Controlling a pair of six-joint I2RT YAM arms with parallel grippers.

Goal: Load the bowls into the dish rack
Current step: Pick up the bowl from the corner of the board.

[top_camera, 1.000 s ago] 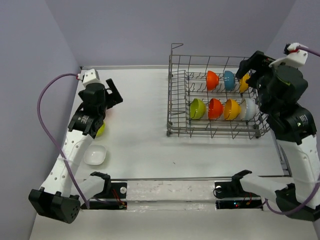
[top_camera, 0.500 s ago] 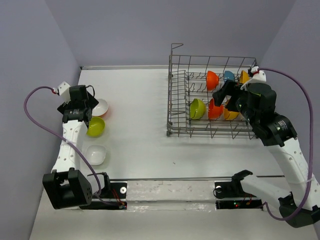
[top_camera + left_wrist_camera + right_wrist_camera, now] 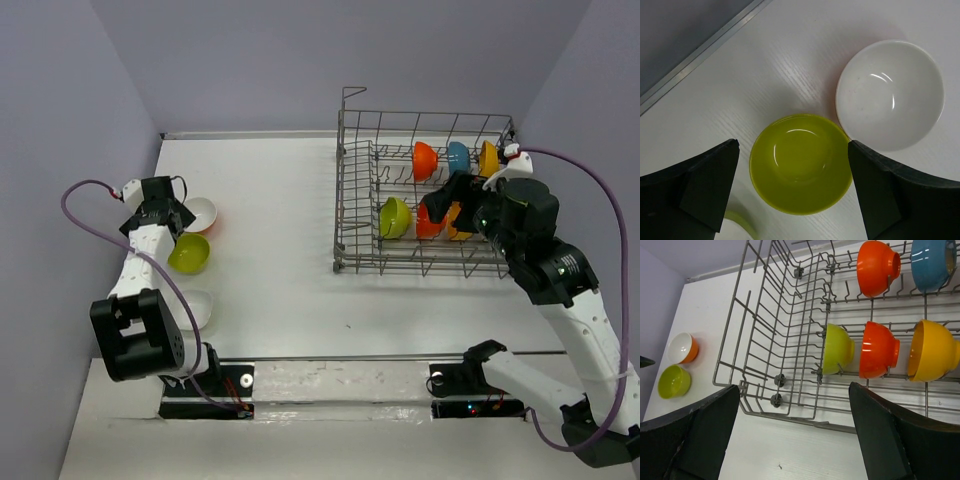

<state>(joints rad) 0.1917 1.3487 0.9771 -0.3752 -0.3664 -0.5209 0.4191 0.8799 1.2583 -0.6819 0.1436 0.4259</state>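
Next I will bring my left gripper outward and down onto the white bowl's rim facing the metal bar, where the lime bowl [image 3: 189, 252] leaves it free.
My open left gripper [image 3: 170, 220] hovers over the table's left side. Between its fingers in the left wrist view sits a lime green bowl [image 3: 800, 162], untouched by the left gripper [image 3: 792, 172], and a white bowl [image 3: 890, 95] with an orange outside [image 3: 201, 213] touches its rim. The lime bowl [image 3: 189, 252] lies just below that one from above. The grey wire dish rack [image 3: 345, 200] holds several bowls on edge: orange-red [image 3: 877, 267], blue [image 3: 932, 262], lime [image 3: 837, 349], red [image 3: 879, 350], yellow [image 3: 932, 350]. My right gripper [image 3: 440, 205] hangs open and empty above the rack's front row [image 3: 794, 407].
A squarish white bowl [image 3: 197, 308] lies near the left arm's base, partly hidden by it. The rack's tall left wall [image 3: 755, 335] stands well to the left of the right gripper. A metal rail [image 3: 700, 50] edges the table on the left.
The left arm swung towards the left wall and now points down over the lime bowl. The right arm came from the rack's far right corner to above its front row, jaws slightly wider.
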